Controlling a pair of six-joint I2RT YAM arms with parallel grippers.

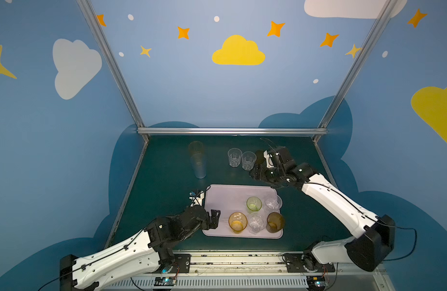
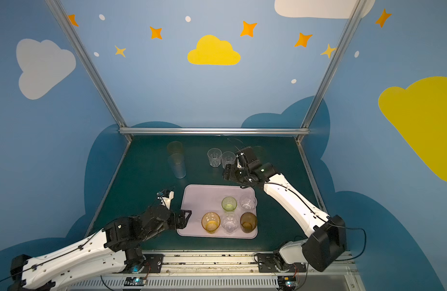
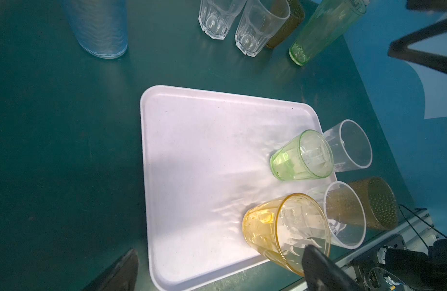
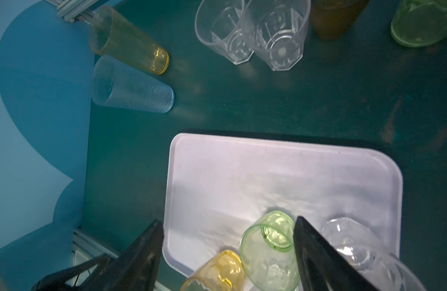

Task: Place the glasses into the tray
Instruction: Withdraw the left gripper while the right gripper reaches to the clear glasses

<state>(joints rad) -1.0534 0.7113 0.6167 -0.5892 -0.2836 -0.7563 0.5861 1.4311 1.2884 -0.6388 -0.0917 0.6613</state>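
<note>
The right gripper moves outward and down to the nearer clear faceted glass's rim [image 1: 254, 157] next. That glass stands outward of and below it, still off the tray [image 1: 217, 199].
The lilac tray [image 1: 217, 199] lies mid-table with several glasses on its right half: a short green one [image 1: 254, 204], an amber one [image 1: 238, 222], a brown one [image 1: 275, 222] and two clear ones [image 1: 272, 203] [image 1: 256, 223]. Two clear faceted glasses [image 1: 234, 157] [image 1: 248, 160] stand on the table behind the tray. Further left stand a tall orange glass [image 1: 196, 148] and a tall blue one [image 1: 199, 167]. My left gripper [image 1: 213, 219] [image 3: 217, 267] hangs open over the tray's left rim, empty. My right gripper [image 1: 255, 173] [image 4: 227, 239] is open and empty, between the clear pair and the tray's far right corner.
A short brown glass [image 3: 285, 22] and a tall green glass [image 3: 323, 27] stand right of the clear pair, mostly hidden behind my right arm in both top views. Metal frame posts [image 1: 232, 131] and blue walls close in the dark green table [image 1: 167, 181].
</note>
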